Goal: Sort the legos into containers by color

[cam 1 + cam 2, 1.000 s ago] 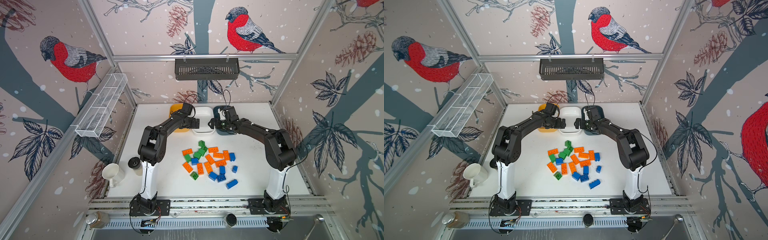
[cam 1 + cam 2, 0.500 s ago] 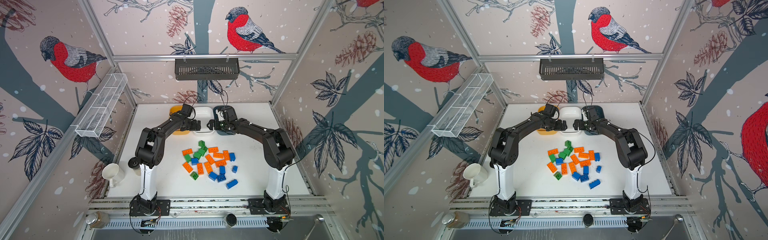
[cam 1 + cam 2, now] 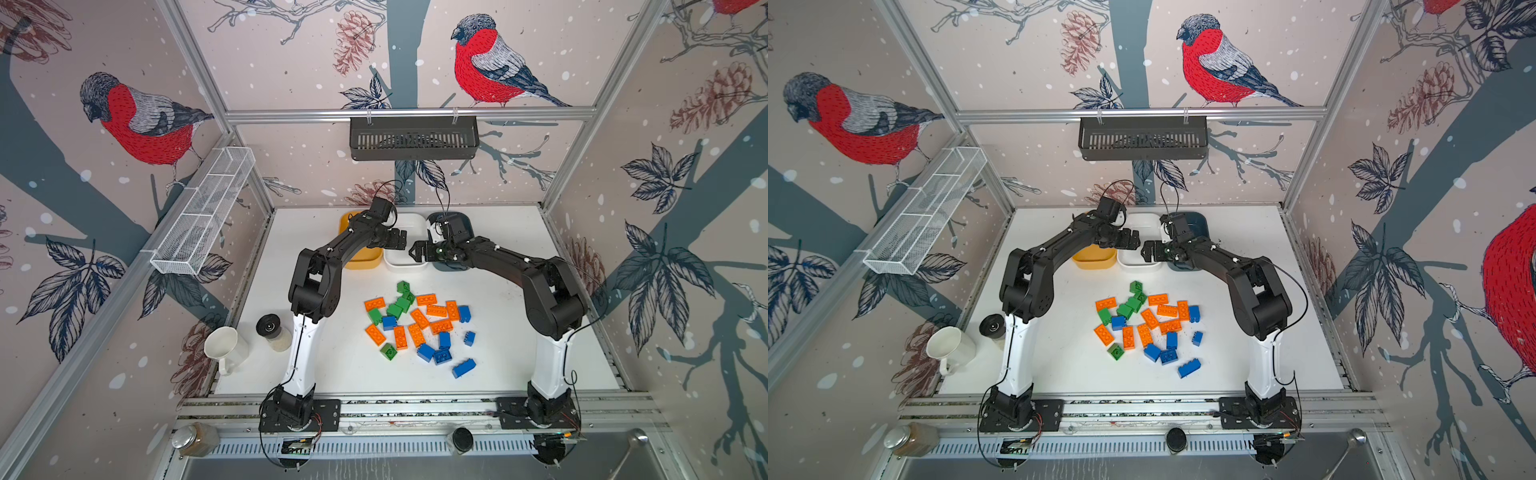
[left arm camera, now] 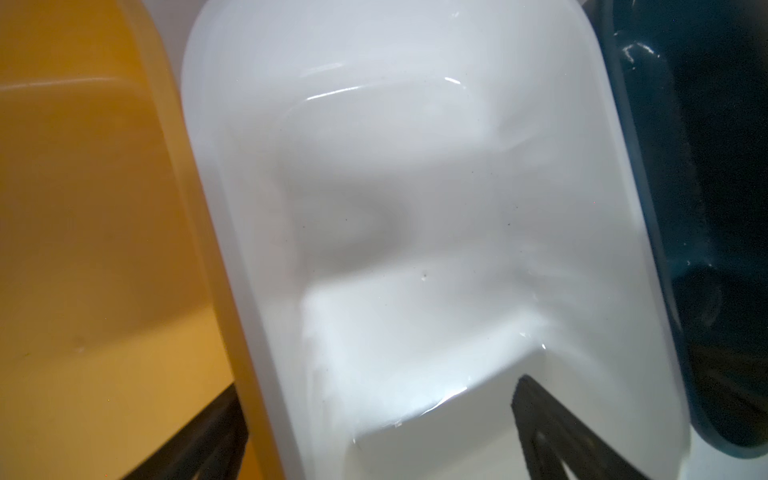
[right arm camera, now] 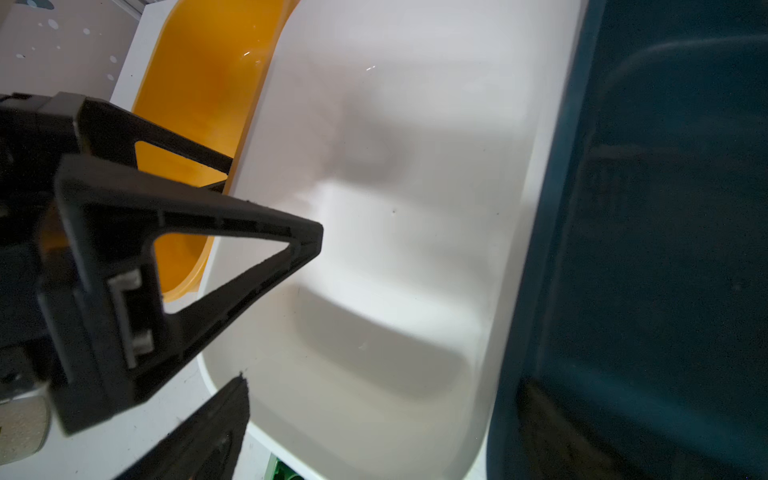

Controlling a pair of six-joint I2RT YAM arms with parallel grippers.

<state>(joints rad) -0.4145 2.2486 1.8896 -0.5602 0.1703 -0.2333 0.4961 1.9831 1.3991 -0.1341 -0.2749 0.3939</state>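
Note:
My right gripper is open and should next draw back and lower its fingers over the blue lego nearest the dark teal tub, which lies back and below.
Several orange, green and blue legos (image 3: 419, 328) (image 3: 1150, 324) lie loose in a heap mid-table in both top views. Three containers stand in a row at the back: a yellow-orange tub (image 3: 365, 262) (image 4: 83, 208), a white tub (image 3: 405, 264) (image 4: 415, 208) (image 5: 395, 291) and a dark teal tub (image 3: 459, 220) (image 5: 665, 208). The parts of them that show hold no bricks. My left gripper (image 3: 401, 240) (image 4: 378, 386) and right gripper (image 3: 417, 251) (image 5: 384, 382) hover over the white tub, tips facing each other, both open and empty. A green lego (image 5: 282, 471) peeks out beyond the white tub's front rim.
A white mug (image 3: 224, 347) and a black-lidded jar (image 3: 272, 330) stand at the table's front left. A white wire mesh tray (image 3: 203, 216) hangs on the left wall and a black slotted basket (image 3: 413, 139) on the back rail.
Both grippers have drawn closer together over the white tub, the left moving right from the yellow-orange tub's edge and the right moving slightly left. The legos have not moved.

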